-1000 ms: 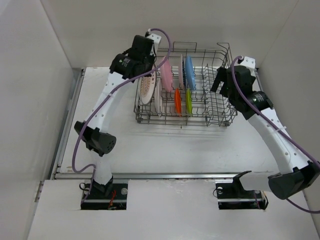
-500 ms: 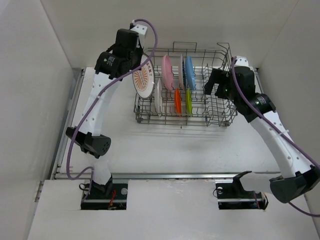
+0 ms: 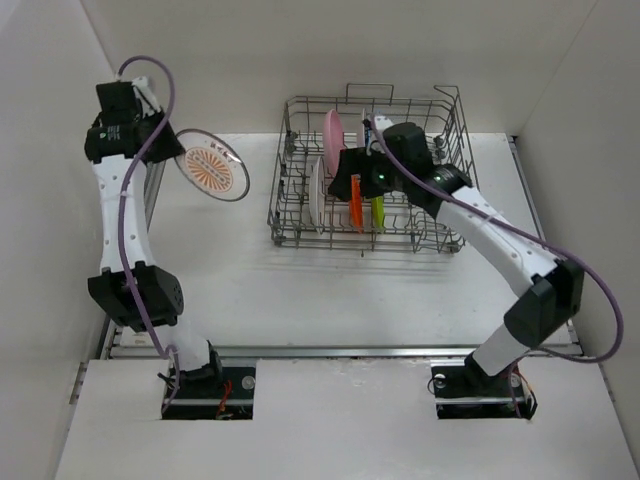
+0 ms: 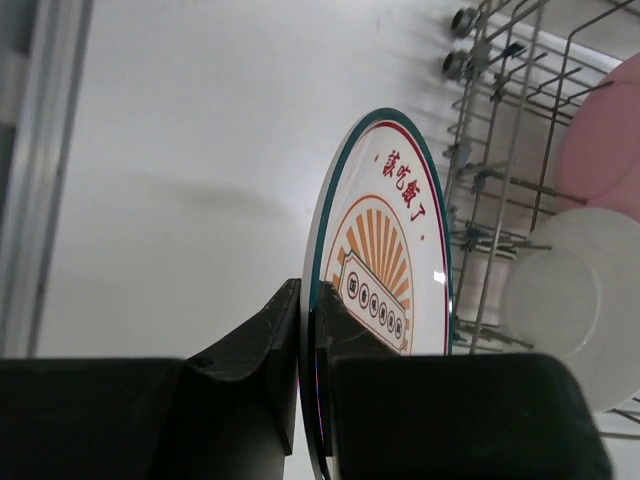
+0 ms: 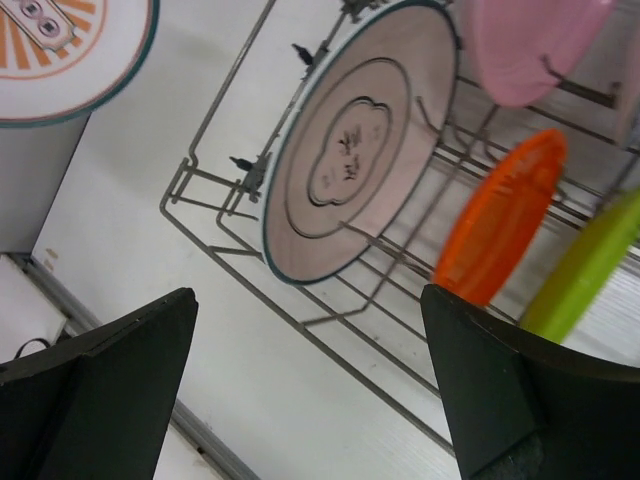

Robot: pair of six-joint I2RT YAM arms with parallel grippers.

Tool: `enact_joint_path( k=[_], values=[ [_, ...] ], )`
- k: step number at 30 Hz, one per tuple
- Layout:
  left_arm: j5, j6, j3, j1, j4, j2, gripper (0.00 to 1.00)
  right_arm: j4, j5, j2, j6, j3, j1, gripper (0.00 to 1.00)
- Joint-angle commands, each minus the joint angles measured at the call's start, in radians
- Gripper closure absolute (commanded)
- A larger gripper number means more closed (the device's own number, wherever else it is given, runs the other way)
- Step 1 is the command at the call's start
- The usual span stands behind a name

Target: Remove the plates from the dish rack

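The table beside the rack point(image 3: 440, 235) is empty, so my left gripper should put the white patterned plate down there next, back toward my base.
My left gripper point(image 3: 176, 152) is shut on the rim of a white patterned plate point(image 3: 214, 166) with a dark green rim and holds it in the air, left of the dish rack point(image 3: 440, 235). The left wrist view shows the fingers point(image 4: 280, 330) pinching that plate point(image 4: 385, 250) on edge. My right gripper point(image 3: 350, 186) is open and empty above the rack's middle. Below it in the right wrist view point(image 5: 308, 300) stand a white green-rimmed plate point(image 5: 355, 150), a pink plate point(image 5: 530, 40), an orange plate point(image 5: 505, 215) and a lime green plate point(image 5: 590, 260). The light blue plate is hidden by the right arm.
The rack stands at the back middle of the white table point(image 3: 300, 290), near the back wall. Side walls close in on left and right. A metal rail point(image 3: 300, 351) runs along the near table edge. The rack's wire wall point(image 4: 500, 150) is close to the held plate.
My left arm has lifted the patterned plate out of the rack and swung it far left. My right arm has moved left from the rack's right end to over its middle.
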Motion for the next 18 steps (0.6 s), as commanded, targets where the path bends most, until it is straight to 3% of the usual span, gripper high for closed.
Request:
enact_joint_path(
  k=[1,5,10,14,18],
  values=[
    [0.26,-0.099,-0.188,0.106,0.166,-0.072,1.0,0.009,0.015,0.072,-0.012,0.117,0.046,0.01],
    [0.326,-0.076,-0.389,0.192,0.263,-0.072,1.0,-0.048,0.035,0.193,-0.003,0.261,0.071,0.07],
    [0.316,-0.044,-0.607,0.244,0.412,-0.072,1.0,-0.058,0.025,0.297,0.028,0.303,0.08,0.17],
    [0.299,-0.044,-0.676,0.266,0.447,-0.037,1.0,-0.03,0.025,0.37,0.063,0.316,0.102,0.23],
    [0.289,-0.044,-0.685,0.275,0.457,0.013,0.94,-0.03,0.025,0.41,0.074,0.358,0.102,0.48]
  ],
)
